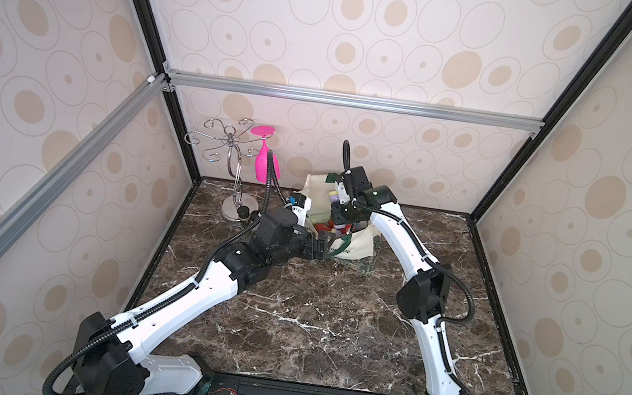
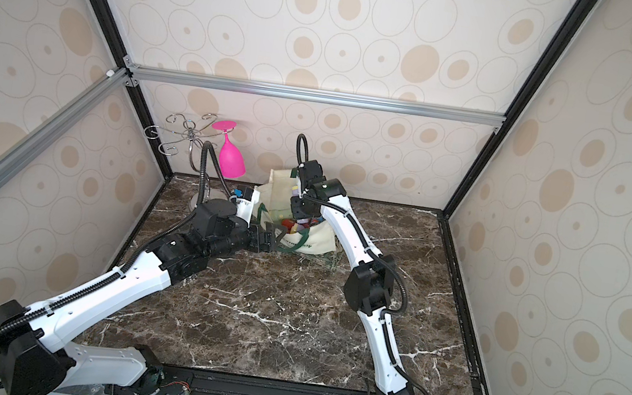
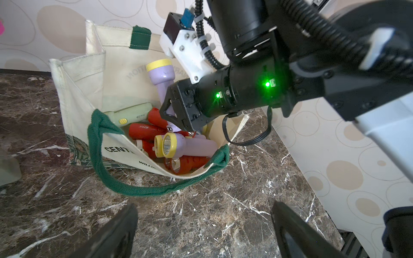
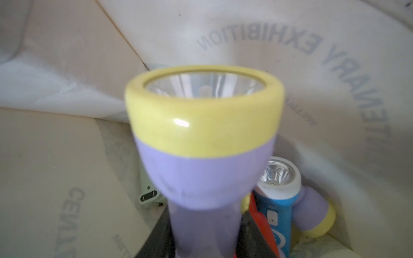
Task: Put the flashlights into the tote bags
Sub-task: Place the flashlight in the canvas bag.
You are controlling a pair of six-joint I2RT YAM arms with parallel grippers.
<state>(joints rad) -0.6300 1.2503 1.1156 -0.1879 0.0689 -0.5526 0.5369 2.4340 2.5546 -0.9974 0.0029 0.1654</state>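
Observation:
The robot's right hand should next go down a little within the bag's opening toward the heaped red flashlights and let go of the lilac flashlight's handle, because the flashlight's tail already hangs inside.
The cream tote bag with dark green handles sags open at the back of the marble table. Several flashlights lie inside it: red, pale green, lilac and a blue one. My right gripper reaches into the bag's mouth. It is shut on the handle of a lilac flashlight with a yellow ring, held head up. My left gripper stands open and empty over the table, just outside the bag by its front handle.
A wire glass rack with a pink goblet hanging from it stands at the back left. A small dark-capped jar sits by its base. Patterned walls close in the marble table on three sides.

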